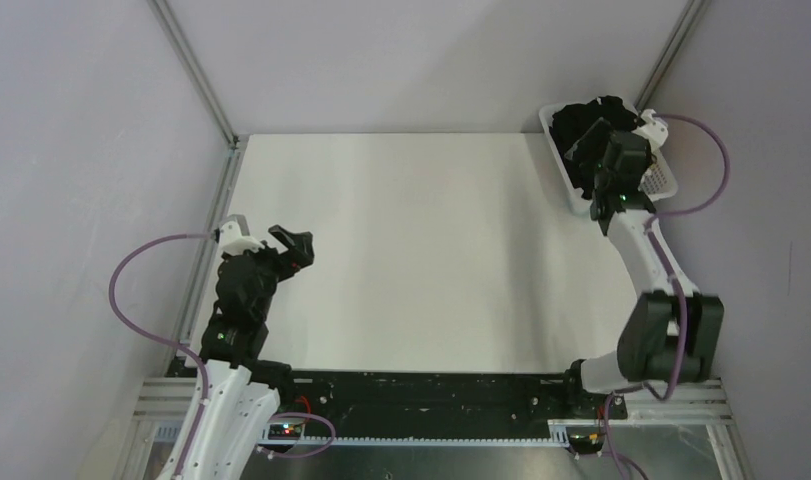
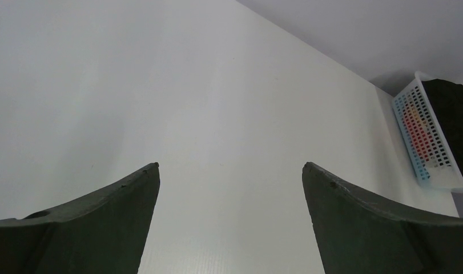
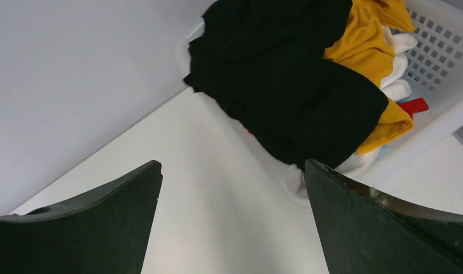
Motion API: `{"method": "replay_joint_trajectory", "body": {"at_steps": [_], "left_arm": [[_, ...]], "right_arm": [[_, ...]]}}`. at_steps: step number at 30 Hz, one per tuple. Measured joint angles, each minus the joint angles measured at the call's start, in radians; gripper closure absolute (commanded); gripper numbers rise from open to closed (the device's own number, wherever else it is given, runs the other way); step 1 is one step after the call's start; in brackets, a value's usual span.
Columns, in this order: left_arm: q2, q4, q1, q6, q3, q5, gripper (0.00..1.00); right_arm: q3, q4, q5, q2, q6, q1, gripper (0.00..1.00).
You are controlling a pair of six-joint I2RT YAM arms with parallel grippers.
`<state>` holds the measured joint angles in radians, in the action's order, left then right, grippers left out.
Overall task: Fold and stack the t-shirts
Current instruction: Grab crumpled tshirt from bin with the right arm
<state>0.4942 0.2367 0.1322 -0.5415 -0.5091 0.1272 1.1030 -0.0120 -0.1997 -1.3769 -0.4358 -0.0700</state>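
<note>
My right gripper moves outward and down onto the black cloth beside the basket's long rim next, since the t-shirt lies on top of the mustard-yellow shirt.
A large black t-shirt lies heaped in the white lattice basket, spilling over its left rim. A mustard-yellow shirt lies under it, with bits of white cloth and red cloth. In the top view the black heap fills the basket at the table's far right corner. My right gripper is open and empty, hovering over the basket; it also shows in the top view. My left gripper is open and empty over bare table at the near left, seen from above too.
The white table lies between the two arms. Grey walls with metal corner posts close in the back and sides. The basket shows at the far right in the left wrist view. A black rail runs along the near edge.
</note>
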Motion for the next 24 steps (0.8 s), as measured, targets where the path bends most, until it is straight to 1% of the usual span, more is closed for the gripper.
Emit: {"method": "replay_joint_trajectory", "body": {"at_steps": [3, 8, 13, 16, 18, 19, 20, 21, 22, 23, 24], "left_arm": [[0.0, 0.005, 0.0, 0.0, 0.006, 0.0, 0.02], [0.002, 0.007, 0.0, 0.0, 0.006, 0.009, 0.02], [0.013, 0.008, 0.0, 0.0, 0.006, 0.024, 0.02], [0.026, 0.008, 0.0, 0.0, 0.006, 0.027, 0.02], [0.031, 0.009, 0.0, 0.0, 0.006, 0.027, 0.02], [0.033, 0.01, 0.0, 0.0, 0.006, 0.028, 0.02], [0.034, 0.01, 0.0, 0.0, 0.006, 0.029, 0.02], [0.035, 0.01, 0.0, 0.0, 0.006, 0.031, 0.02], [0.037, 0.011, 0.0, 0.0, 0.006, 0.035, 0.02], [0.038, 0.011, 0.0, 0.0, 0.006, 0.037, 0.02], [0.041, 0.012, 0.0, 0.0, 0.006, 0.039, 0.02]], "right_arm": [[0.076, -0.024, -0.065, -0.141, -0.012, 0.0, 0.01], [0.201, -0.043, -0.124, -0.336, -0.022, 0.0, 0.01], [0.272, -0.068, -0.157, -0.457, -0.035, -0.004, 0.01], [0.307, -0.087, -0.167, -0.522, -0.035, -0.007, 0.03], [0.356, -0.087, -0.169, -0.575, -0.038, -0.009, 0.11], [0.381, -0.087, -0.169, -0.6, -0.04, -0.009, 0.2], [0.406, -0.084, -0.166, -0.623, -0.042, -0.01, 0.27], [0.425, -0.081, -0.161, -0.64, -0.039, -0.011, 0.41], [0.451, -0.08, -0.153, -0.661, -0.04, -0.013, 0.5], [0.47, -0.076, -0.146, -0.673, -0.035, -0.014, 0.66], [0.487, -0.073, -0.138, -0.681, -0.032, -0.016, 0.75]]}}
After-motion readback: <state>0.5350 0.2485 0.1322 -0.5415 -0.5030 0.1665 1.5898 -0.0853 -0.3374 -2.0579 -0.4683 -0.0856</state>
